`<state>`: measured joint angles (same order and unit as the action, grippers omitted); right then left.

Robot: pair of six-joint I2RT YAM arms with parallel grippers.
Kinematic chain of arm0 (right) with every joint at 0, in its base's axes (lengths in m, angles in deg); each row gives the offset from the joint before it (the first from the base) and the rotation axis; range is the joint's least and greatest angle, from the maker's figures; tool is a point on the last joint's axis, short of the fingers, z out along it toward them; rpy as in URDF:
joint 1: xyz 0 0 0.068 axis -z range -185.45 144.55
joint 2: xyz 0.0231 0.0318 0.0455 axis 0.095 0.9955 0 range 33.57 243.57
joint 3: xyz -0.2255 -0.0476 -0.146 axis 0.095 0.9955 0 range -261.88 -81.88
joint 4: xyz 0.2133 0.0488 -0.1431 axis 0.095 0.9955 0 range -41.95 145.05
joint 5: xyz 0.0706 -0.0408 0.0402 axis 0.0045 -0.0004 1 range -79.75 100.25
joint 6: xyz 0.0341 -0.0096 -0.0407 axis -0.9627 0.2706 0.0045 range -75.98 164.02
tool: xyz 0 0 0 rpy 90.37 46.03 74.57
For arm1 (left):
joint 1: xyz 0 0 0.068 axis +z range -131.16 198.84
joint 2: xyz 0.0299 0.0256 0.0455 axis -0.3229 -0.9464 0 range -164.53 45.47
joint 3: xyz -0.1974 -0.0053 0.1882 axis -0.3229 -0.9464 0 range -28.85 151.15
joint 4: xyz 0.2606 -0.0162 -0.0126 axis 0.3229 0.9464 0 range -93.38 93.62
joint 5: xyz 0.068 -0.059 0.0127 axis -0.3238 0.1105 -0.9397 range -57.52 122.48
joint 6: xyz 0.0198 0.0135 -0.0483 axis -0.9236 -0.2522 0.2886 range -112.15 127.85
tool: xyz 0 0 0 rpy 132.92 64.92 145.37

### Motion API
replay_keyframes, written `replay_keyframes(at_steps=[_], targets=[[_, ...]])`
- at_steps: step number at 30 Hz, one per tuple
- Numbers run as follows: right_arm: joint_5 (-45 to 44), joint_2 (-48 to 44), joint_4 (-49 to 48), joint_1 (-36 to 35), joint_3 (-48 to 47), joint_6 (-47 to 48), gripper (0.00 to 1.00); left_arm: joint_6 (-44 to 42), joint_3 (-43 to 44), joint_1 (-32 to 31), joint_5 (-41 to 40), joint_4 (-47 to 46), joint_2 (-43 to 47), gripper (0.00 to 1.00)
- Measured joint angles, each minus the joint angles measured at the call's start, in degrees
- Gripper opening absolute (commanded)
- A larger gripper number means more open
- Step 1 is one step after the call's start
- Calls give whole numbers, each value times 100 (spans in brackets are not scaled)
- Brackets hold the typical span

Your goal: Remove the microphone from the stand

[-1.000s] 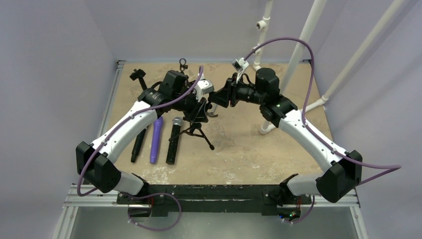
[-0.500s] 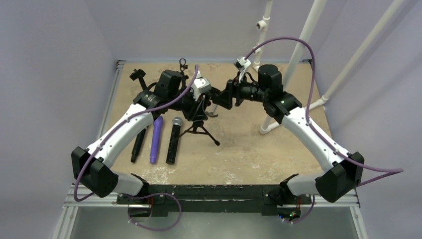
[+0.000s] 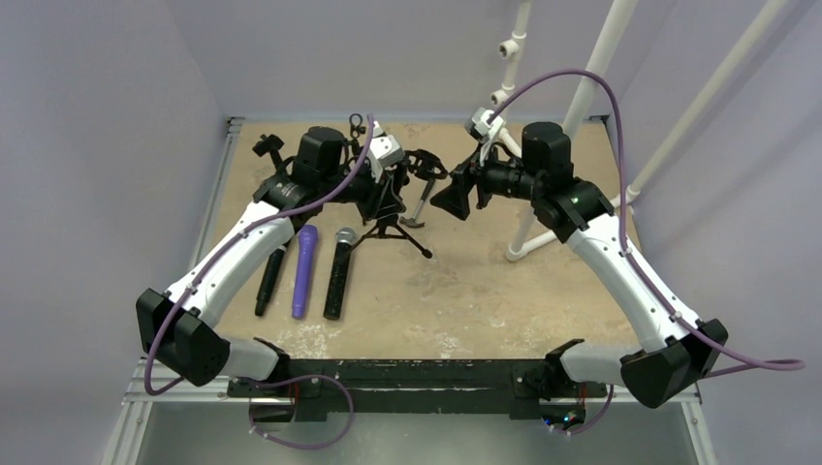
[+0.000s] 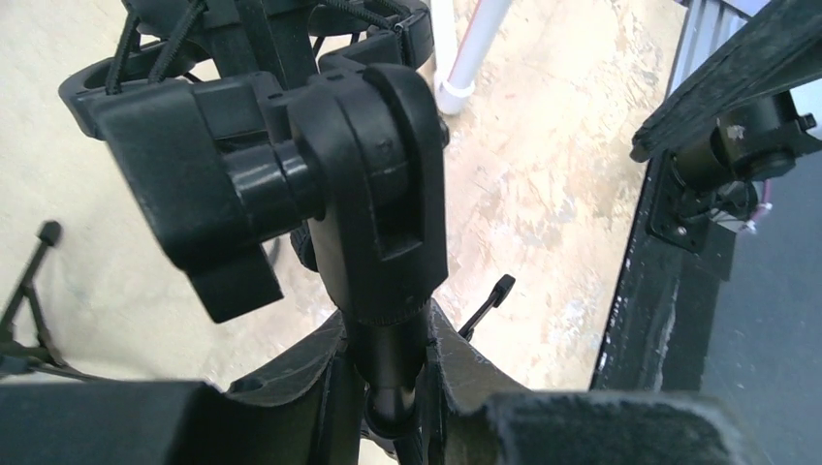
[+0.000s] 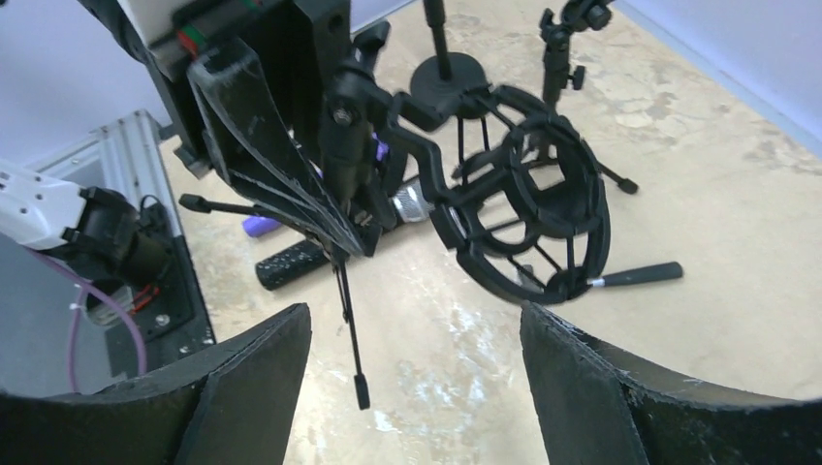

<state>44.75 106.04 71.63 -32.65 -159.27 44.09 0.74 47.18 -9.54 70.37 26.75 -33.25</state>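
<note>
The robot's left gripper should next go down and outward past the hammer to let go of the stand on the tabletop, since the tabletop is below the gripper, to its right in the top view.
The small black tripod stand (image 3: 393, 232) is lifted and tilted, with my left gripper (image 3: 383, 194) shut on its post (image 4: 383, 223) just below the swivel joint. Its round shock mount (image 3: 424, 163) points at my right gripper (image 3: 454, 197), which stands open and a short way off to the right, with nothing between its fingers (image 5: 415, 320). In the right wrist view the mount's ring (image 5: 591, 203) looks empty. A slim black rod with a silvery end (image 5: 635, 276) sticks out by the ring's lower edge. I cannot tell whether that rod is the microphone.
A black handheld mic with a silver grille (image 3: 337, 276), a purple one (image 3: 304, 271) and a black one (image 3: 269, 281) lie side by side at the left. Two more stands (image 3: 271, 150) (image 3: 357, 126) stand at the back. White pipes (image 3: 528, 232) rise at the right.
My right gripper has opened wide and drawn back to the right, away from the shock mount. My left arm has shifted the stand a little toward the back of the table.
</note>
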Motion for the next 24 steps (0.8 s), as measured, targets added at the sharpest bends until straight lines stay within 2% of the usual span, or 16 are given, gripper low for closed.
replay_keyframes(at_steps=[9, 19, 24], targets=[[-153, -271, 302, 264, 166, 588, 80, 28, 81, 26, -256, -1152, -341, 0], [223, -673, 1095, 448, 332, 1624, 80, 376, 793, 107, -385, -2973, -2358, 0], [568, -697, 1377, 546, 417, 2015, 80, 509, 1303, 127, -380, -3440, -3198, 0]])
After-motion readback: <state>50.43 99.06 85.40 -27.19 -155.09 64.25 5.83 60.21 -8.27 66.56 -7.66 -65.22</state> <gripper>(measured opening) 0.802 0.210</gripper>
